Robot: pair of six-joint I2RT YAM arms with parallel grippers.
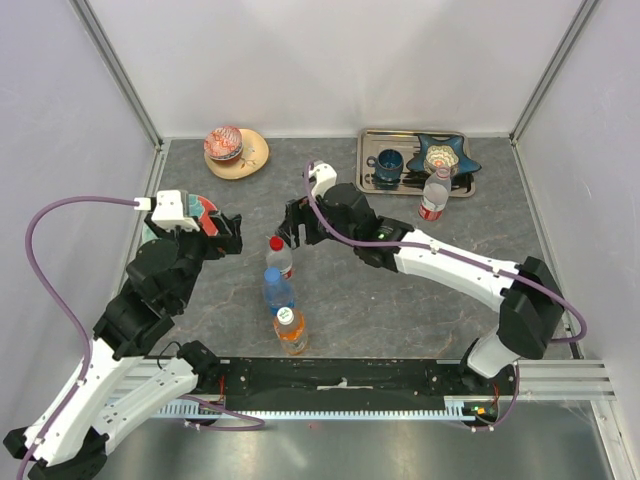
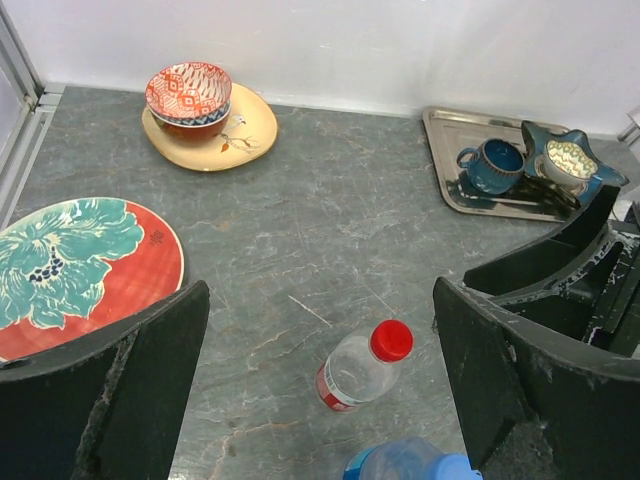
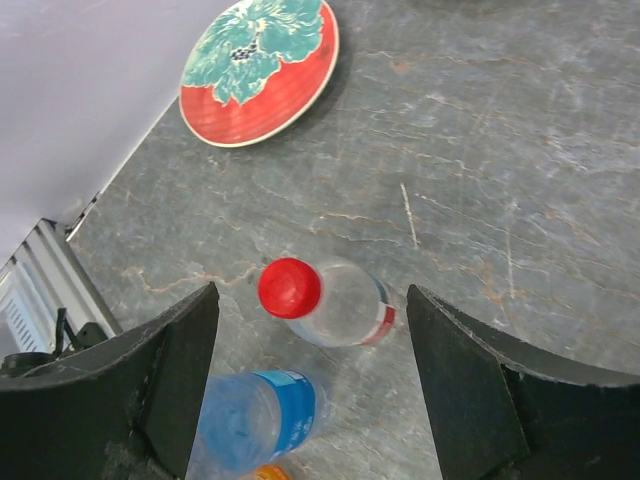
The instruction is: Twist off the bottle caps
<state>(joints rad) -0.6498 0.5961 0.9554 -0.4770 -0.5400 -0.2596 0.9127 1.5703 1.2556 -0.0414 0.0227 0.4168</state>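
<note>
The red cap (image 1: 276,242) is down and to my right gripper's left in the top view, so it will move there next, fingers open around the cap.
Three bottles stand in a row mid-table. The clear one with a red label (image 1: 280,258) (image 2: 355,372) (image 3: 345,305) wears a red cap (image 1: 276,242) (image 2: 391,340) (image 3: 290,288). Nearer me stand the blue-tinted bottle (image 1: 277,291) (image 3: 262,418) with its blue cap (image 2: 455,466), and the orange one (image 1: 291,332) with a white cap (image 1: 286,314). Another clear bottle (image 1: 432,195) stands at the tray's front edge; its top is too small to read. My right gripper (image 1: 290,228) (image 3: 312,295) hangs open above the red cap, touching nothing. My left gripper (image 1: 228,235) (image 2: 320,290) is open and empty, left of the row.
A flowered red plate (image 2: 80,260) (image 3: 262,70) lies at the left under the left arm. Stacked bowls on a cream plate (image 1: 235,150) sit back left. A metal tray (image 1: 372,140) back right holds a blue cup (image 1: 388,165) and a star-shaped dish (image 1: 442,155). Walls enclose three sides.
</note>
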